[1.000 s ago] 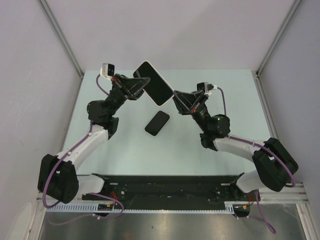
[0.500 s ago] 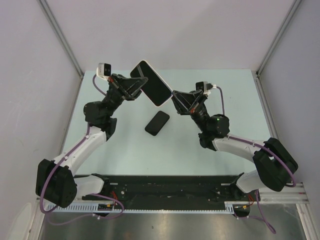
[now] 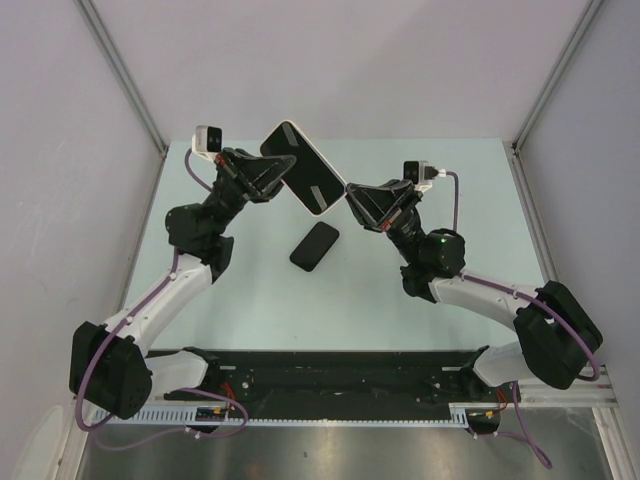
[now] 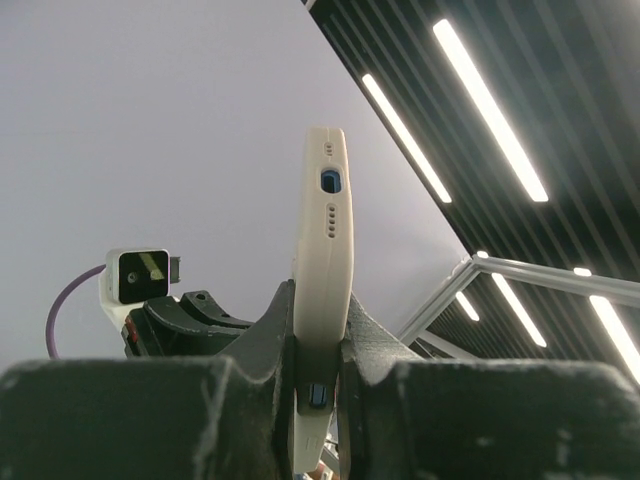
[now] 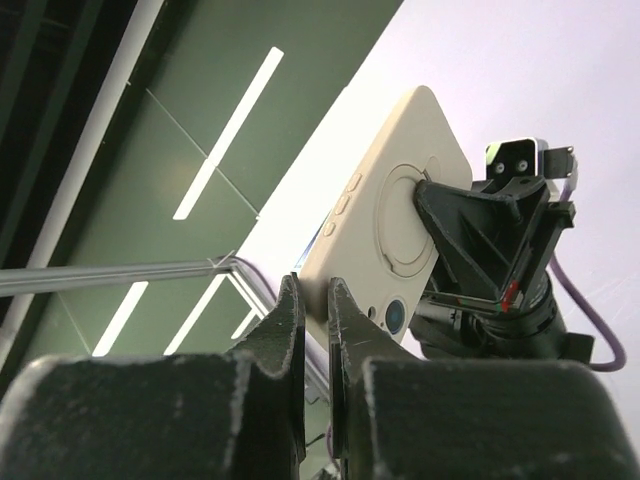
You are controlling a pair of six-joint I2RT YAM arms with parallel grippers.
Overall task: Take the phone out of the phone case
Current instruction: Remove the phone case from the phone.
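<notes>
My left gripper turns and lowers toward the table (image 3: 346,227) beside the black slab next and releases the case (image 3: 303,180), since my right gripper also pinches its corner.
The phone in its cream case (image 3: 303,180) is held in the air above the far middle of the table, dark screen up. My left gripper (image 3: 272,173) is shut on its left long edge. My right gripper (image 3: 349,193) is shut on its lower right corner. In the left wrist view the case (image 4: 325,220) stands edge-on between my fingers, and the left gripper (image 4: 320,325) clamps it. In the right wrist view the case back (image 5: 395,200) with its round ring and camera lens shows, and the right gripper (image 5: 316,300) pinches its corner.
A black phone-shaped slab (image 3: 314,246) lies flat on the pale green table (image 3: 450,160) below the held case. Grey walls stand close on the left, back and right. A black rail (image 3: 330,375) runs along the near edge.
The left arm has drawn slightly left and the held case has tilted a little with it. The right wrist has shifted slightly right. Both grips are unchanged.
</notes>
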